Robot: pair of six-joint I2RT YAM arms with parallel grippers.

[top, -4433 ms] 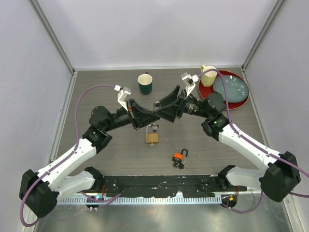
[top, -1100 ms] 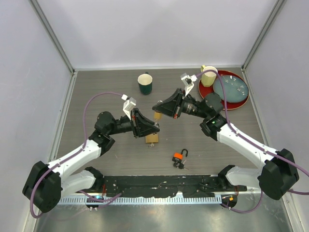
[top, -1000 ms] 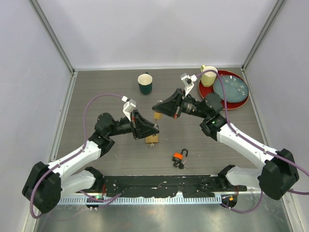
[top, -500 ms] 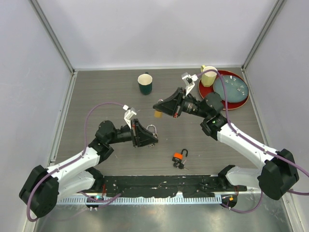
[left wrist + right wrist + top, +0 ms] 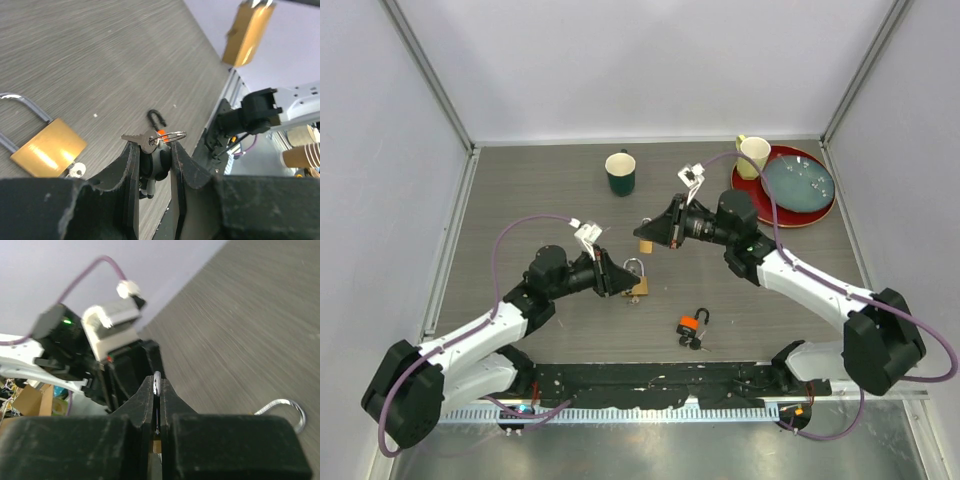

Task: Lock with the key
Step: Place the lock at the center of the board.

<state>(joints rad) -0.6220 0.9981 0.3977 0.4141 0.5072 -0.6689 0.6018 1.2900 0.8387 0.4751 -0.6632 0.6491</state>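
The left gripper moves down and to the right in the top view next, past the lying padlock, since the bare tabletop there leaves room to release the key.
My left gripper (image 5: pixel 152 146) is shut on a key, gripping its black head; the silver blade (image 5: pixel 134 138) and key ring (image 5: pixel 173 135) stick out past the fingertips. In the top view the left gripper (image 5: pixel 616 276) sits low, just left of a brass padlock (image 5: pixel 638 286) lying on the table with its shackle closed; the same padlock (image 5: pixel 47 148) shows in the left wrist view. My right gripper (image 5: pixel 647 226) hovers above, shut on the silver shackle (image 5: pixel 157 382) of a second brass padlock (image 5: pixel 646 245), which hangs below it. The hanging padlock (image 5: pixel 247 32) is apart from the key.
An orange padlock (image 5: pixel 689 324) with keys lies near the front edge. A dark green mug (image 5: pixel 620 172) stands at the back. At the back right, a red plate (image 5: pixel 825 210) holds a teal plate (image 5: pixel 798 184), with a yellow cup (image 5: pixel 753 155) on it.
My left gripper has drawn back to the left and lower with the key, partly covering the padlock on the table. The right arm has shifted left, now holding the hanging padlock.
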